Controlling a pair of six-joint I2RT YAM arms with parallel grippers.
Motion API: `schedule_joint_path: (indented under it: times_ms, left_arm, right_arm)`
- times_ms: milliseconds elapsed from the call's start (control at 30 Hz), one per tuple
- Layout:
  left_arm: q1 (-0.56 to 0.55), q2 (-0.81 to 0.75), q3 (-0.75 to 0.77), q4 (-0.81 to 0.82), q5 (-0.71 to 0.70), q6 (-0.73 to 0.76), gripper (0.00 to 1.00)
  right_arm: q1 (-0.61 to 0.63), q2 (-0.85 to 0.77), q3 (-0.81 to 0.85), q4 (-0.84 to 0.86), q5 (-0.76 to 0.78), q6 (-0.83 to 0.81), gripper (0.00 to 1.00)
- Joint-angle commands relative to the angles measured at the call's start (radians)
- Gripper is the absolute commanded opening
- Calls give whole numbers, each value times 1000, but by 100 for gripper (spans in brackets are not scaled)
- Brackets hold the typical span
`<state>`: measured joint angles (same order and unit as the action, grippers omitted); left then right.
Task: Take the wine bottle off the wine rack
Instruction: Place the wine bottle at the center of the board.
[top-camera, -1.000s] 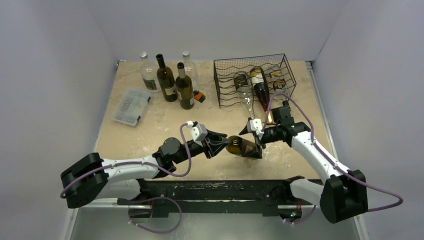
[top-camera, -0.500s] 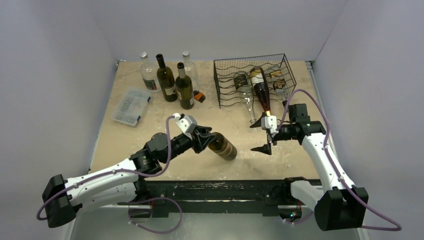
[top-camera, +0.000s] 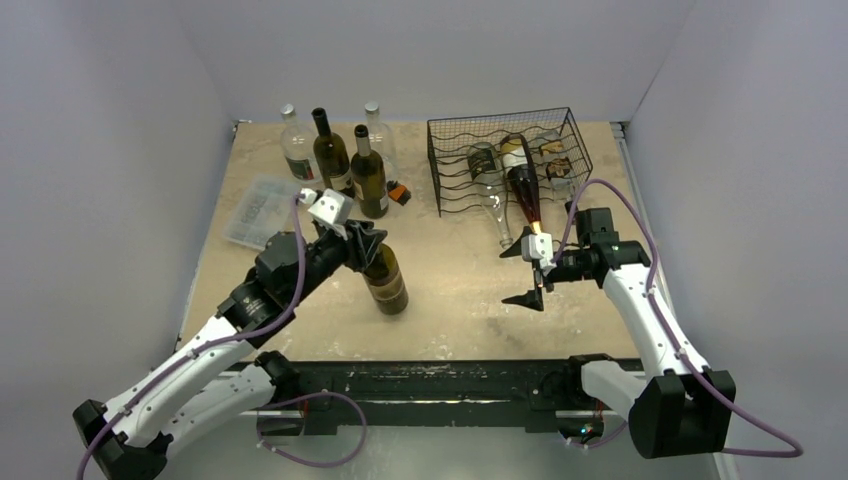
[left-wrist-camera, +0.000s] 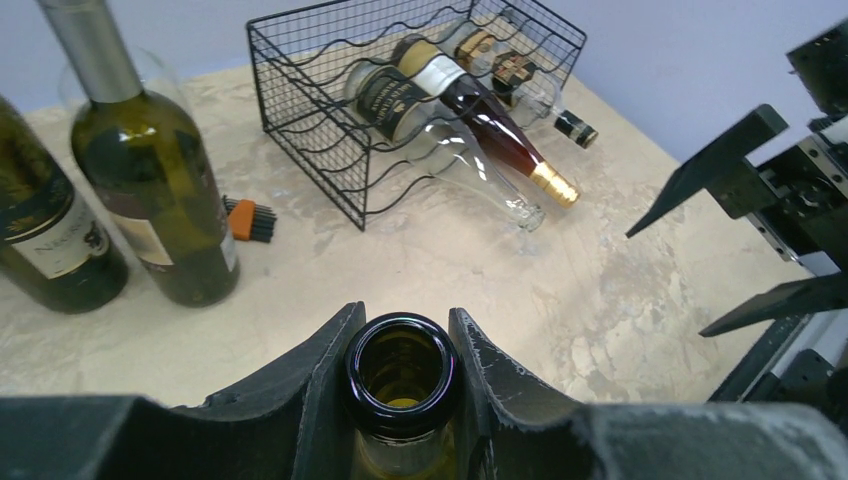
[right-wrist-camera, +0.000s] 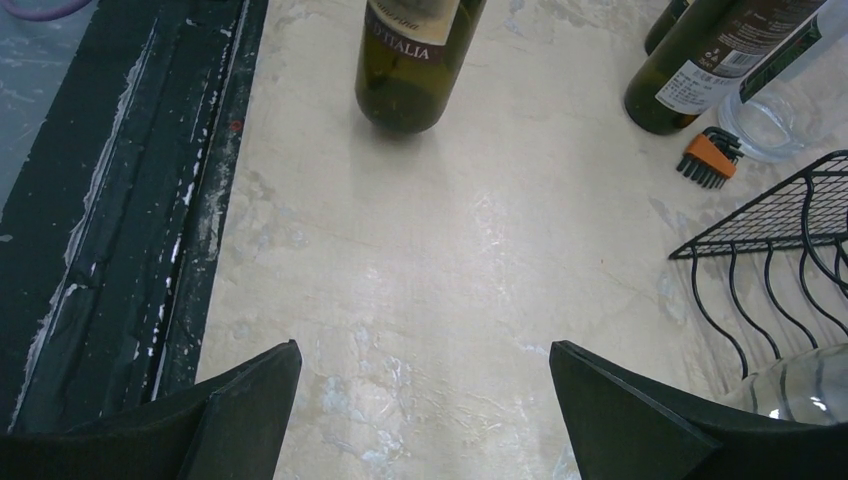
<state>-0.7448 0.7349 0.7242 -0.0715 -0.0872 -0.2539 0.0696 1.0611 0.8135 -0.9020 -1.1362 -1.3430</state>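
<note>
I need to carry my bottle beside the upright bottles and release: they already stand outward and left of my left gripper in the top view.
My left gripper (top-camera: 368, 248) is shut on the neck of a dark green wine bottle (top-camera: 385, 281), which is held upright above the table left of centre. In the left wrist view its open mouth (left-wrist-camera: 402, 371) sits between my fingers (left-wrist-camera: 325, 375). The black wire wine rack (top-camera: 505, 160) stands at the back right and holds several bottles, among them a clear one (top-camera: 492, 195) and a red one with a gold cap (top-camera: 522, 185) that stick out at the front. My right gripper (top-camera: 527, 272) is open and empty in front of the rack; the green bottle's base shows in its wrist view (right-wrist-camera: 408, 60).
Several upright bottles (top-camera: 347, 160) stand at the back left beside a small orange tool (top-camera: 400, 194). A clear plastic compartment box (top-camera: 262, 210) lies at the left. A black rail (top-camera: 430, 378) runs along the table's near edge.
My left arm has carried the green bottle left and back and stood it upright. My right gripper let go of it a second ago, drew back right, and has since stayed still.
</note>
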Motion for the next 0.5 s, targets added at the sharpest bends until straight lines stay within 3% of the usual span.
schedule_joint_path:
  times_ms: [0, 467]
  left_arm:
    - [69, -22, 99, 14, 15, -12, 0]
    - [360, 49, 184, 1, 112, -13, 0]
  right_arm:
    - [-7, 6, 28, -9, -1, -19, 99]
    - [-7, 27, 31, -18, 10, -30, 99]
